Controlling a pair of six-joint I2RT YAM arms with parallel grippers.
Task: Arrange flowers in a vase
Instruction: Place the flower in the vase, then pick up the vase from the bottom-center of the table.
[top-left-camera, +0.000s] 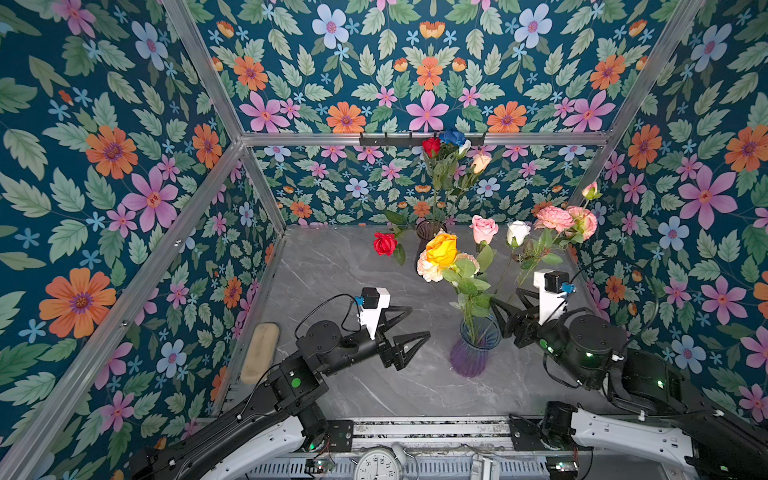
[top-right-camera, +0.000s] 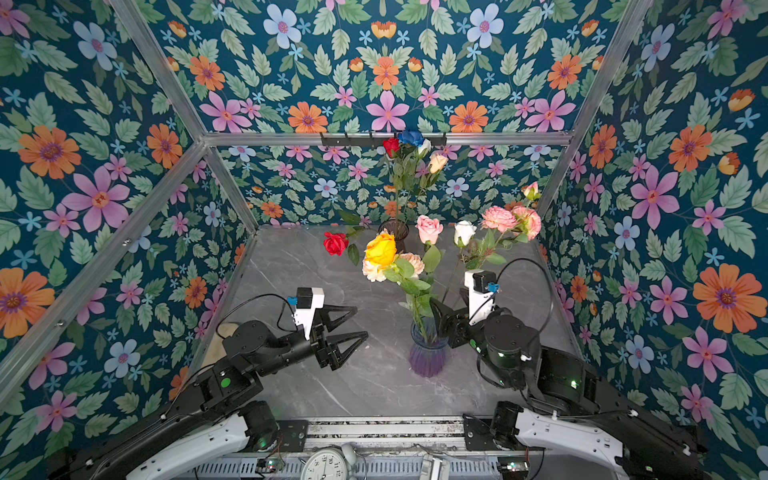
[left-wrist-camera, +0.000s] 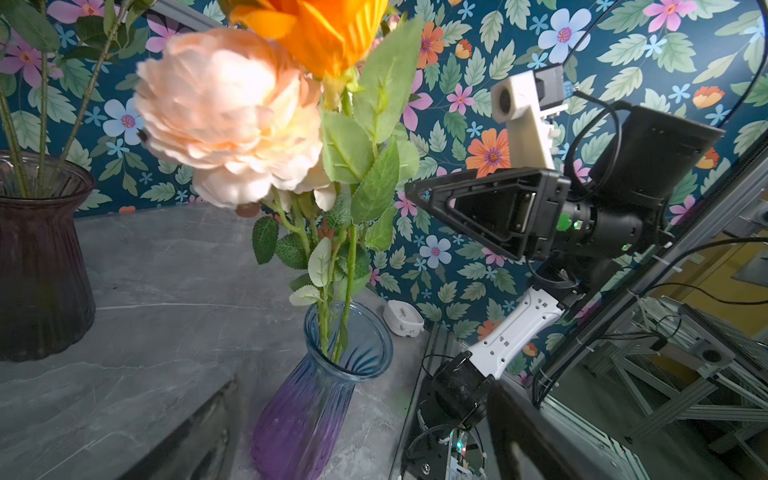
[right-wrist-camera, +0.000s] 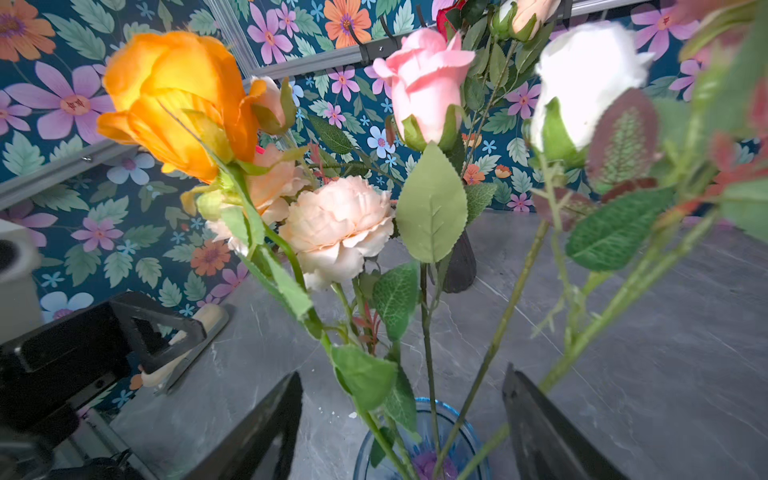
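The robot's right gripper should lower next, rolling its fingers to straddle the glass edge of the vase, since the nearest side of the vase's rim (top-left-camera: 497, 330) is below the open fingers.
A blue-and-purple glass vase (top-left-camera: 473, 349) (top-right-camera: 428, 353) (left-wrist-camera: 324, 374) (right-wrist-camera: 419, 440) stands on the grey marble table. It holds several flowers: an orange rose (top-left-camera: 441, 248) (right-wrist-camera: 174, 99), a peach bloom (top-left-camera: 428, 268) (left-wrist-camera: 228, 116), a pink rose (top-left-camera: 484, 229) (right-wrist-camera: 424, 87), a white rose (top-left-camera: 518, 232) (right-wrist-camera: 582, 83) and pink blooms (top-left-camera: 555, 218). My right gripper (top-left-camera: 508, 300) (top-right-camera: 446, 302) (right-wrist-camera: 401, 378) is open just above the rim, jaws to the right of the stems. My left gripper (top-left-camera: 417, 321) (top-right-camera: 360, 322) is open and empty, left of the vase.
A dark glass vase (top-left-camera: 430, 232) (left-wrist-camera: 41, 257) at the back holds red, blue, white and peach roses, and a red rose (top-left-camera: 385, 243) leans out low to its left. A tan brush (top-left-camera: 259, 353) lies by the left wall. A clock (top-left-camera: 376, 465) sits at the front rail.
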